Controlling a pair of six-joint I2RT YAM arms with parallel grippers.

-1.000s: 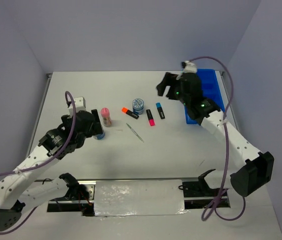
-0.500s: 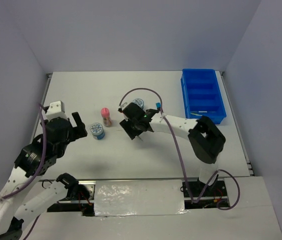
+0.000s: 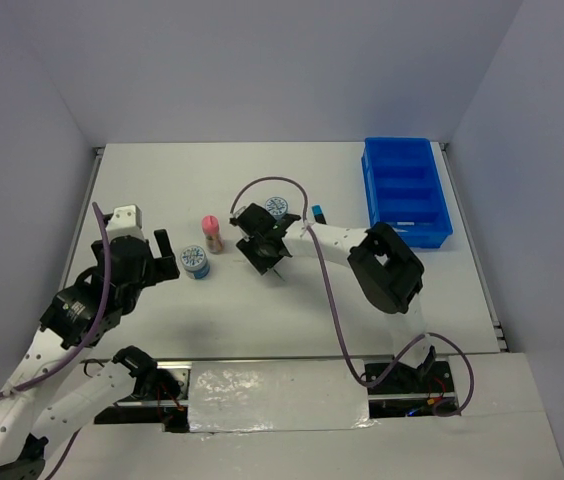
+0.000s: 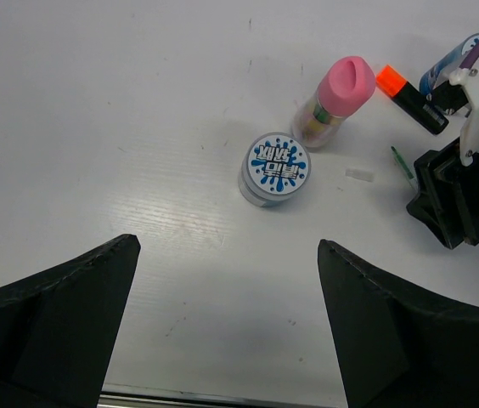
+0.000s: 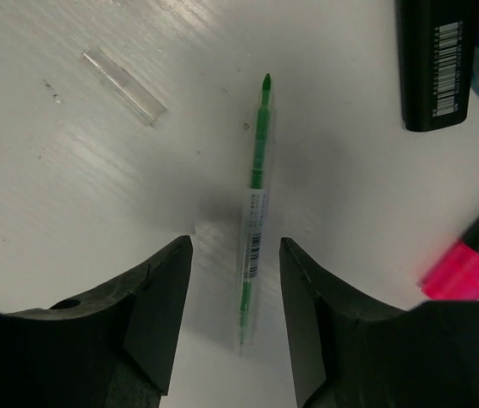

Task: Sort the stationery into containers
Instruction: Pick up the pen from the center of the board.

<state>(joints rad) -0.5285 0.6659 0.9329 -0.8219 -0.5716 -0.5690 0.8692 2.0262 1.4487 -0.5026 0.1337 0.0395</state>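
Note:
My left gripper will next go past the tub and come down onto the clear plastic cap, which is lying flat below it and to its right in the top view.
My right gripper [image 3: 266, 254] is open and low over the table, its jaws either side of a thin green pen [image 5: 255, 204] that lies flat between them [image 5: 233, 248]. A black highlighter [image 5: 433, 59] and a pink-capped one [image 5: 464, 272] lie just beyond. My left gripper [image 3: 169, 258] is open and empty [image 4: 227, 246], short of a blue-white tub [image 4: 278, 167]. Behind the tub stands the pink bottle [image 4: 337, 98], with the orange-capped highlighter [image 4: 409, 95] next to it. The second tub [image 3: 277, 207] and a blue-capped highlighter [image 3: 318, 213] lie further back. The blue tray [image 3: 405, 190] sits at the far right.
A small clear plastic cap [image 5: 125, 85] lies on the table left of the pen; it also shows in the left wrist view [image 4: 360, 174]. The right arm's purple cable [image 3: 327, 290] loops over the table's middle. Walls close the table at the back and sides.
The right arm swung from the blue tray to the table's middle and came down over the green pen. The left gripper drew back from the blue-white tub and stays open.

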